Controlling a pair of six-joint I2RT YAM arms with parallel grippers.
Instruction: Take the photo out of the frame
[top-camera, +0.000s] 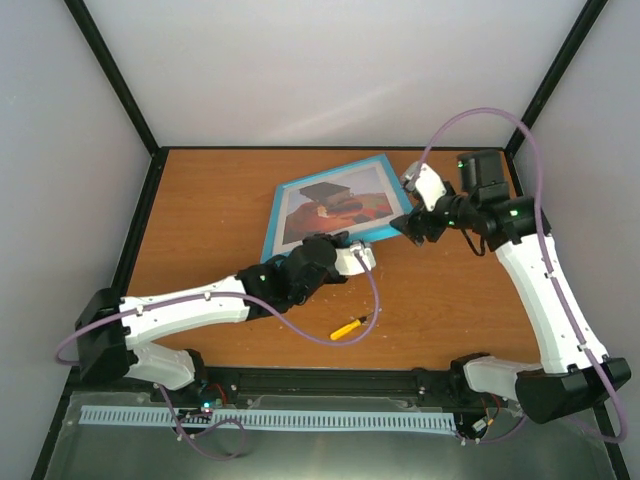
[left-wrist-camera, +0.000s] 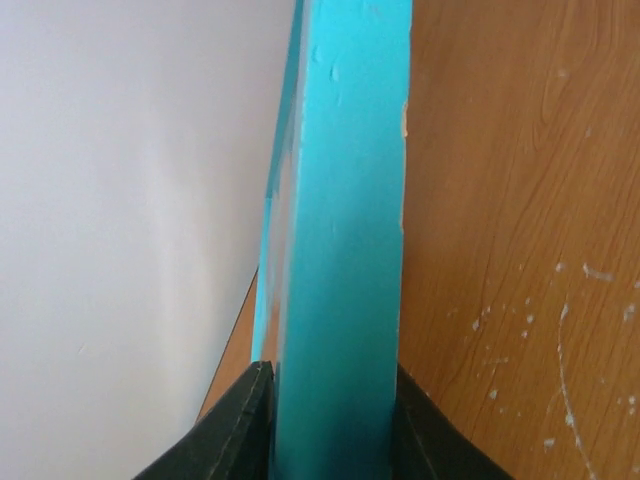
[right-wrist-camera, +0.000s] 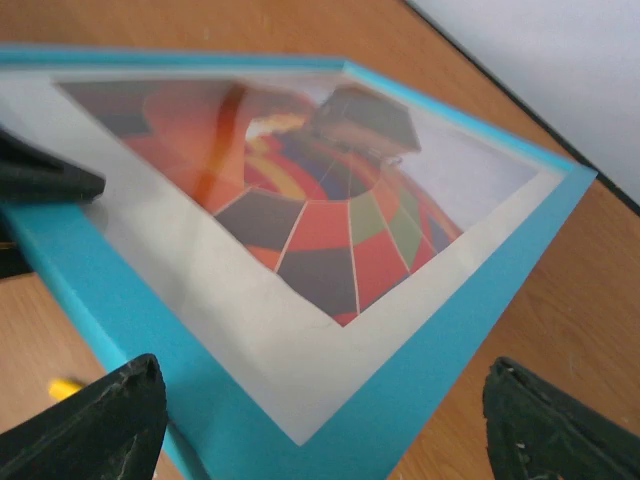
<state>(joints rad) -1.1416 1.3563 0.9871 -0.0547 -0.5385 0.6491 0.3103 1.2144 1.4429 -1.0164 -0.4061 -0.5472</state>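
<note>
As the photo (top-camera: 335, 205) faces up, I should swing my left gripper to the left in the top view, flip the frame, lower it onto the wooden table and release.
The turquoise frame (top-camera: 274, 218) is tipped up off the table, its face toward the camera. Behind a white mat (right-wrist-camera: 250, 330), the photo (top-camera: 335, 205) shows a colourful balloon (right-wrist-camera: 330, 200). My left gripper (top-camera: 347, 252) is shut on the frame's near edge. In the left wrist view that turquoise edge (left-wrist-camera: 345, 250) runs up from between the black fingers (left-wrist-camera: 235, 435). My right gripper (top-camera: 410, 226) stands open at the frame's right corner (right-wrist-camera: 480, 310). Its fingertips (right-wrist-camera: 100, 420) straddle the corner without touching it.
A small yellow object (top-camera: 347, 327) lies on the wooden table (top-camera: 200, 220) in front of the frame, also showing in the right wrist view (right-wrist-camera: 62, 388). White walls and black posts bound the table at the back and sides.
</note>
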